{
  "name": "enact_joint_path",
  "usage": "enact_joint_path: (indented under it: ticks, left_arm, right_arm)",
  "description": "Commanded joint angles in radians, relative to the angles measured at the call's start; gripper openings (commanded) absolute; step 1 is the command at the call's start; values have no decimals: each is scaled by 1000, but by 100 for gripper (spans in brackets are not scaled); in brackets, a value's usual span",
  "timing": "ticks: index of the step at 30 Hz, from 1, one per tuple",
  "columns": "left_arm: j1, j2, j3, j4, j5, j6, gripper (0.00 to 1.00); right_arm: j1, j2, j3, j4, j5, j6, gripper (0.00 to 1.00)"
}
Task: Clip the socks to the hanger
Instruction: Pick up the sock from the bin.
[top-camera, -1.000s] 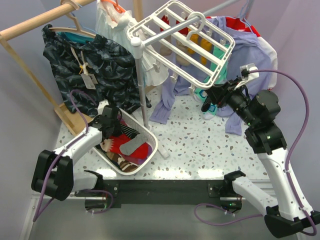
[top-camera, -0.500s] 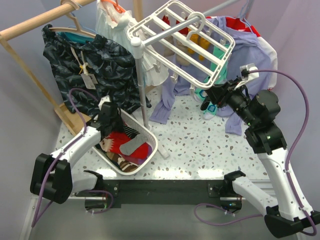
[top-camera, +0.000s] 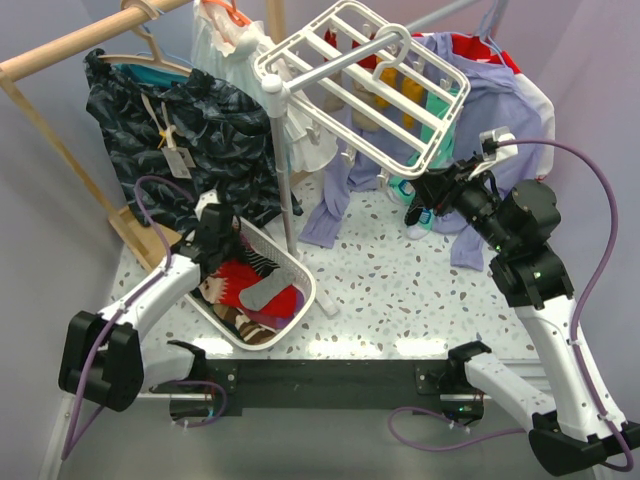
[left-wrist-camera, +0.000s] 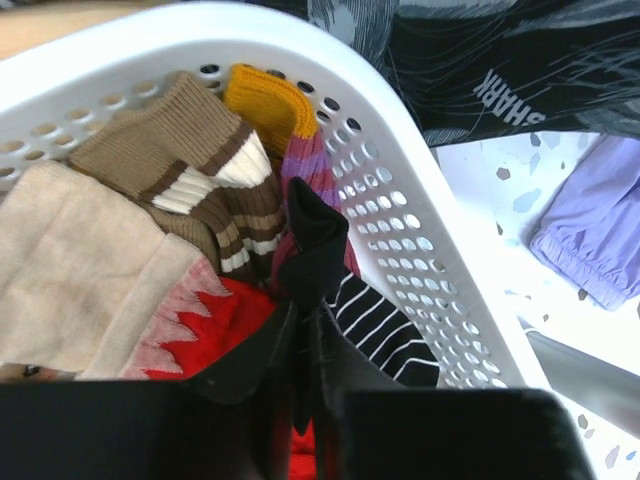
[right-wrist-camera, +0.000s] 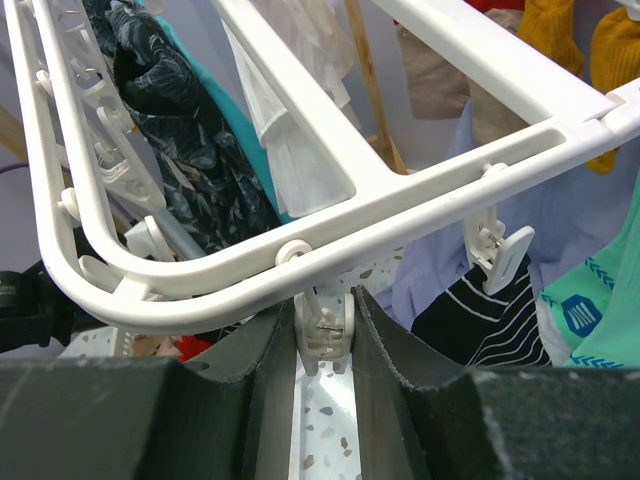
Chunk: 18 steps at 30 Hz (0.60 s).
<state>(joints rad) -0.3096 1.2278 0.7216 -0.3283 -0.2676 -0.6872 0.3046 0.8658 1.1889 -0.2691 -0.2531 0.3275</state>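
Note:
The fold will go up and across to the right in the top view next, as my left gripper lifts it into the clip my right gripper pinches and releases it.
The white grid hanger hangs at the back centre, and its frame fills the right wrist view. My right gripper is under its near right edge, shut on a small white clip, with a finger on each side of it. Red sock cloth lies in the white basket. My left gripper is over the basket's far end, shut on a black fold of cloth. The red cloth lies just in front of it. I cannot tell whether the fold belongs to a red sock.
The basket also holds brown striped, beige, mustard and black-and-white striped cloth. A dark garment hangs on the wooden rail at left. Lilac cloth and teal socks hang near the right gripper. A metal pole stands between the arms.
My left gripper has moved a little up and back over the basket's far end, still pinching the black cloth. The right arm has not moved.

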Motion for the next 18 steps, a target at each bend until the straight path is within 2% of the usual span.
enact_joint_path:
  ticks: [1, 4, 13, 16, 18]
  left_arm:
    - [-2, -76, 27, -6, -64, 34, 5]
    - [-2, -120, 64, -40, -88, 107, 0]
    - [-2, -244, 239, -189, -239, 313, 0]
    - [-9, -267, 275, -192, -176, 428, 0]
    - [-34, -287, 285, -170, -70, 508, 0]
  right_arm:
    - [-2, 9, 15, -5, 12, -11, 15]
    - [-2, 9, 15, -2, 12, -10, 15]
    - [-4, 6, 23, -2, 14, -5, 15]
    - [-2, 6, 29, -4, 14, -5, 15]
    - [-2, 6, 34, -4, 12, -5, 15]
